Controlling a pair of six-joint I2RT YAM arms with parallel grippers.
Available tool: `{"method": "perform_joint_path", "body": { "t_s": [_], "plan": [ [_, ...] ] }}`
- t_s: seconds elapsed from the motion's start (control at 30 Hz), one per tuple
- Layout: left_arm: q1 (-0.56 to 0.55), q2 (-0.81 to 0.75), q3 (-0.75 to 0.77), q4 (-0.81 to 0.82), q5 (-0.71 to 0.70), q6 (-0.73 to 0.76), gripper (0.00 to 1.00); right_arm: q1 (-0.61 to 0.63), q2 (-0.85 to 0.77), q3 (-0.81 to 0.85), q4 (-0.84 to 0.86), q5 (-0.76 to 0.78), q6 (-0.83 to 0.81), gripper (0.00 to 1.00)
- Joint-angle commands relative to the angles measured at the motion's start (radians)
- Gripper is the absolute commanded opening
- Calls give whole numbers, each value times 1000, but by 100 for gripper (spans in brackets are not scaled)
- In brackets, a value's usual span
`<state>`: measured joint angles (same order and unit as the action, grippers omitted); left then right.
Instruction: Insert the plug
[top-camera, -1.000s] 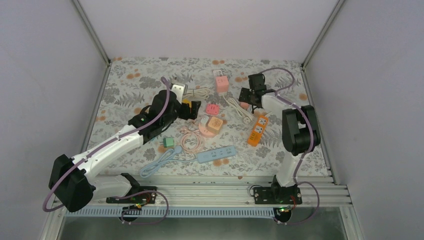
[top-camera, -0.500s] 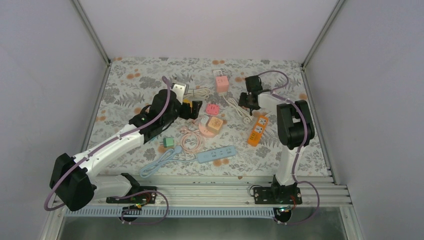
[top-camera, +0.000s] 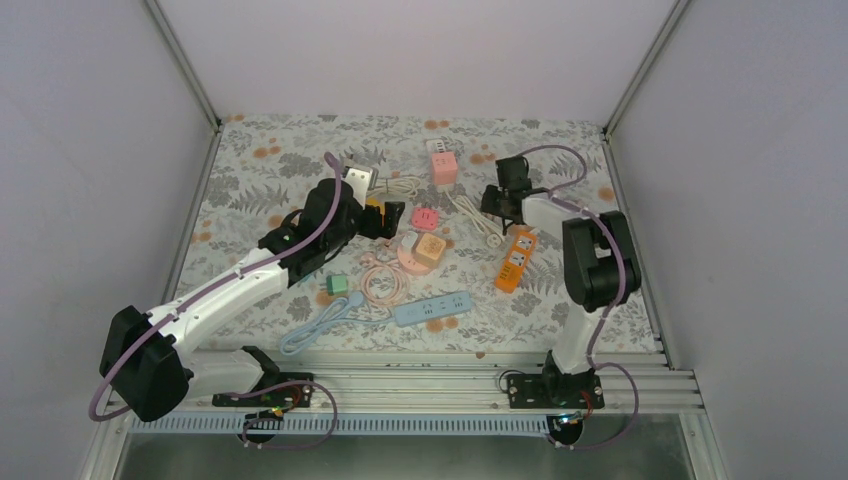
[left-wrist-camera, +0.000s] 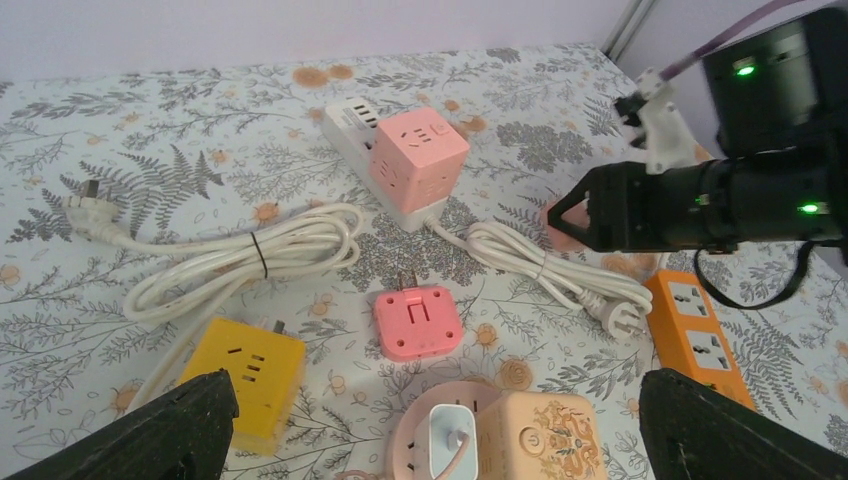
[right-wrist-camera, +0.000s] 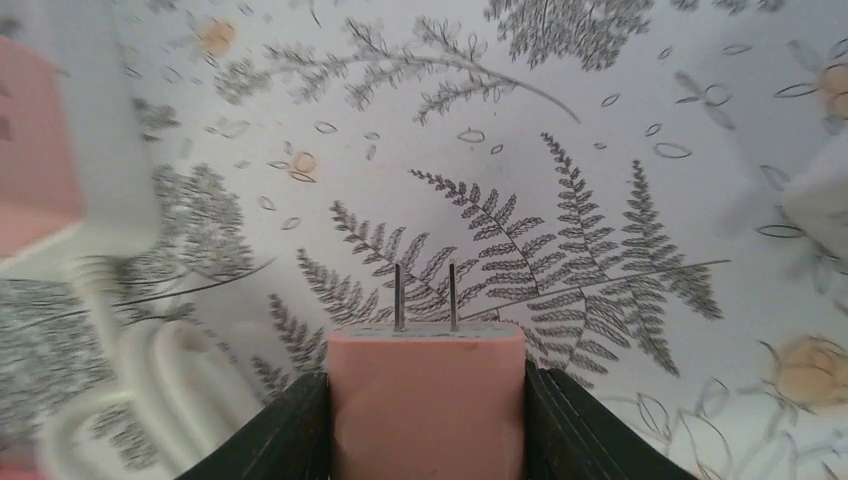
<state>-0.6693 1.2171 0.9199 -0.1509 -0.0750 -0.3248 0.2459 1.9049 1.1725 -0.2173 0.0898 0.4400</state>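
Observation:
My left gripper should tilt up and move toward the pink plug (left-wrist-camera: 565, 228) next, as the held plug is to its right in the top view.
A pink plug (right-wrist-camera: 425, 400) with two metal prongs pointing forward sits between the black fingers (right-wrist-camera: 285, 430) of my right gripper (right-wrist-camera: 425, 385), which is shut on its sides. It hangs just above the floral mat at the far right (top-camera: 498, 205), beside an orange power strip (top-camera: 515, 260). In the left wrist view the right gripper (left-wrist-camera: 600, 210) shows pink between its tips. My left gripper (left-wrist-camera: 430, 440) stands wide open above a round pink socket (left-wrist-camera: 450, 425) that carries a white charger and a beige cube. Its fingers (left-wrist-camera: 170, 430) hold nothing.
A pink cube socket on a white strip (left-wrist-camera: 418, 155), a flat pink adapter (left-wrist-camera: 418, 322), a yellow adapter (left-wrist-camera: 245, 375) and coiled white cables (left-wrist-camera: 250, 255) lie mid-mat. A blue power strip (top-camera: 432, 309) and a green cube (top-camera: 337, 284) lie nearer the bases.
My right gripper's jaws have closed onto the pink plug, and its wrist moved slightly to the front. The left arm has not moved.

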Motion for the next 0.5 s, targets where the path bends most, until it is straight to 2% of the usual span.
{"method": "perform_joint_path", "body": {
  "t_s": [0.0, 0.23, 0.47],
  "plan": [
    [5, -13, 0, 33, 11, 12, 100, -10, -156, -62, 133, -33, 73, 46],
    [4, 8, -28, 117, 37, 16, 100, -10, -372, -209, 229, -257, 300, 46],
    [-11, 50, -63, 254, 116, 4, 100, 25, -498, -337, 347, -519, 492, 47]
  ]
}}
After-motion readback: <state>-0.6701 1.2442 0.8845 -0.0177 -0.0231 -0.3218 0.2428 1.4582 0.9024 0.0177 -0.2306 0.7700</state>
